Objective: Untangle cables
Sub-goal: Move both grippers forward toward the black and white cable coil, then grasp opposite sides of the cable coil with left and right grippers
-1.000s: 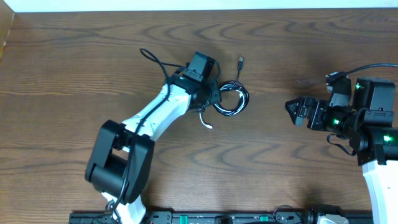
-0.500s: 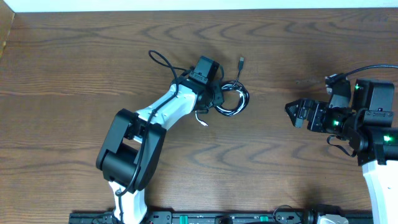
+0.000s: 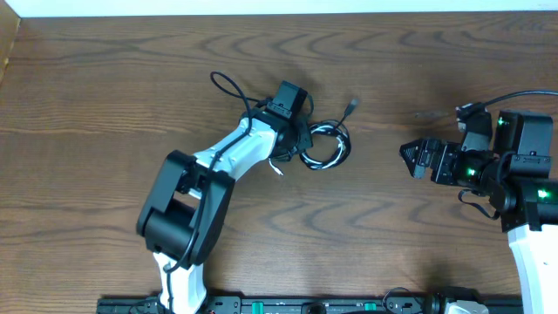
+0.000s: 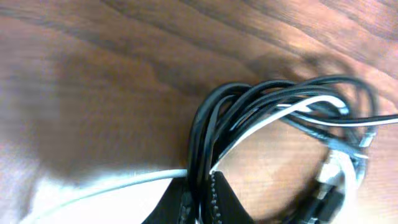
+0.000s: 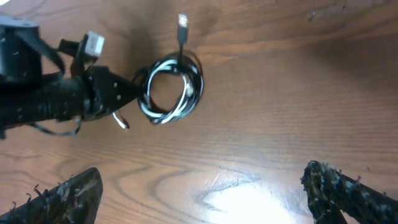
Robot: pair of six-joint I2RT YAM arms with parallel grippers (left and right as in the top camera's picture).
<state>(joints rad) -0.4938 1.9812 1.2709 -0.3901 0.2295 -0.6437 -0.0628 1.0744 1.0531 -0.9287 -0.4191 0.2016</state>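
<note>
The black strands are wound with the white cable. I should raise my left gripper next, then lower it partway and let go of the strands (image 3: 304, 158) (image 4: 204, 134) while it is still well above the table.
A black cable (image 3: 330, 160) and a white cable (image 3: 319, 131) lie coiled together in one small tangle on the wooden table (image 3: 105, 105). The black cable's plug (image 3: 351, 105) points up and right; it also shows in the right wrist view (image 5: 182, 22). The white cable's end (image 3: 277, 168) sticks out at the lower left. My left gripper (image 3: 302, 141) is shut on the coil's left side; in the left wrist view its fingers (image 4: 202, 196) pinch black strands (image 4: 205, 130), with the white cable (image 4: 112, 190) beside them. My right gripper (image 3: 411, 158) is open and empty, well right of the coil (image 5: 171, 87).
The left arm's own thick black cable (image 3: 228, 87) loops over the table behind the wrist. A bright glare patch (image 5: 249, 199) lies on the wood between the right fingers. The table's far edge (image 3: 279, 12) runs along the top.
The left gripper has nudged the coil slightly right. The black plug has swung from pointing up to pointing up and right. The right arm has not moved.
</note>
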